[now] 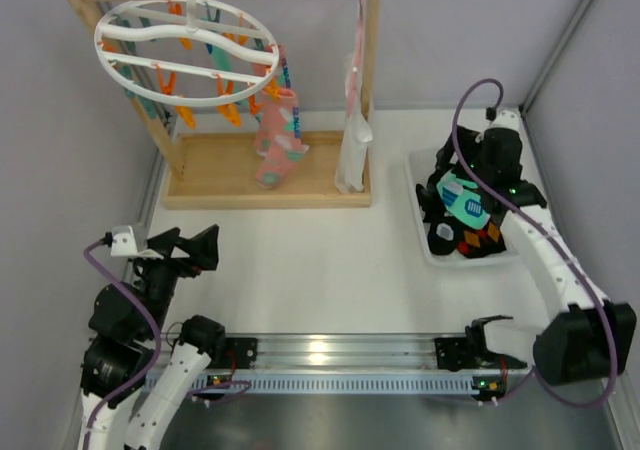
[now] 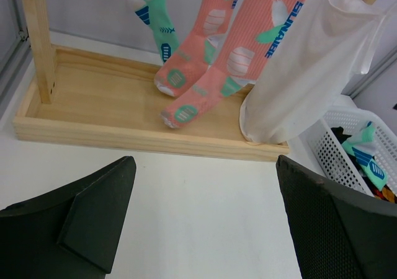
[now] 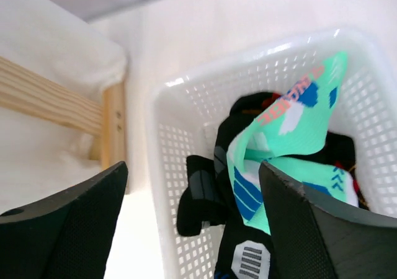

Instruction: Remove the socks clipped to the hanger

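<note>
The robot should next move its right gripper away from the basket [image 1: 425, 245], turn toward the rack and go past the white cloth onto the lower end of the nearer pink sock, which still hangs from the hanger.
The white oval hanger [image 1: 185, 55] with orange and teal clips hangs from the wooden rack's rail. Two pink socks [image 1: 278, 138] hang from its right side, toes above the rack base; the left wrist view shows them [image 2: 208, 74] beside a mint-green sock [image 2: 155, 18]. Several black and mint socks [image 1: 462, 215] lie in the white basket [image 1: 425, 245]. My left gripper [image 1: 195, 248] is open and empty, high over the table in front of the rack [image 2: 205, 164]. My right gripper [image 1: 456, 157] is open and empty over the basket's left wall [image 3: 192, 167], above a mint sock [image 3: 291, 130] and black socks [image 3: 205, 192].
The wooden rack frame [image 1: 372, 80] stands on a tray-like base [image 1: 220, 175] at the back left. A long pale white cloth [image 1: 353, 145] hangs by the right post, also in the left wrist view [image 2: 304, 62]. A metal rail [image 1: 330, 350] runs along the near edge.
</note>
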{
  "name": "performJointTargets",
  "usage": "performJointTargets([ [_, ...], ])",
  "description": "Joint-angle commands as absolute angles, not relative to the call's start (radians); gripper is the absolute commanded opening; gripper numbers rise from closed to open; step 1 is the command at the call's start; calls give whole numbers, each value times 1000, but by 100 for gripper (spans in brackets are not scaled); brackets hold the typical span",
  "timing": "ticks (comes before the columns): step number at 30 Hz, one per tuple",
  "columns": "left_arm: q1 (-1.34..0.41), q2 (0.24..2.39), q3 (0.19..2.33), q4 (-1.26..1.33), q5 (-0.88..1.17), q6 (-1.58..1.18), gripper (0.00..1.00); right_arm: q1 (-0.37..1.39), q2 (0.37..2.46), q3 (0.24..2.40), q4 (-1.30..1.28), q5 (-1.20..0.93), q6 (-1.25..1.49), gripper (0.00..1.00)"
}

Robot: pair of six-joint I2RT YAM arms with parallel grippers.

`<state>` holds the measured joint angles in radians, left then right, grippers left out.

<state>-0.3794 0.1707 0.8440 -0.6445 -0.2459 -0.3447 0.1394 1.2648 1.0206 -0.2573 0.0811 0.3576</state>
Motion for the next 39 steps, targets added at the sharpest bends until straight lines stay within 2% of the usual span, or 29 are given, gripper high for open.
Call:
performJointTargets([
  [1,-379,134,833,-618,-270,-359,98,188,1097,1019,-294,153,322,84],
  [5,-377,123,833,-620,-282,-362,98,420,1022,1014,-278,169,269,85],
  [8,-376,107,831,-620,-288,-364,98,586,1003,916,-19,-87,210,82],
  [9,-376,101,830,-617,-291,-365,98,621,1006,887,147,-133,201,82],
  [10,-376,94,830,-618,-299,-367,98,656,1017,847,208,-149,180,81],
  [13,-376,72,827,-618,-305,-368,98,837,1090,837,369,-114,83,81],
  [16,-376,78,825,-618,-302,-368,98,914,1213,888,455,-59,38,82],
  [23,-376,94,825,-618,-288,-364,98,905,1574,1095,573,259,15,88],
  [27,-376,94,825,-617,-281,-359,98,858,1690,1189,675,219,18,89],
  [32,-376,103,825,-617,-264,-353,98,798,1857,1316,733,65,11,89],
  [35,-376,107,825,-617,-259,-350,98,775,1945,1371,796,-56,43,82],
  [36,-376,106,825,-618,-259,-350,98,772,1965,1388,830,-84,57,69],
  [38,-376,107,827,-618,-258,-350,98,775,2003,1396,868,-144,81,57],
  [39,-376,107,828,-617,-258,-351,98,781,2008,1391,883,-150,103,42],
])
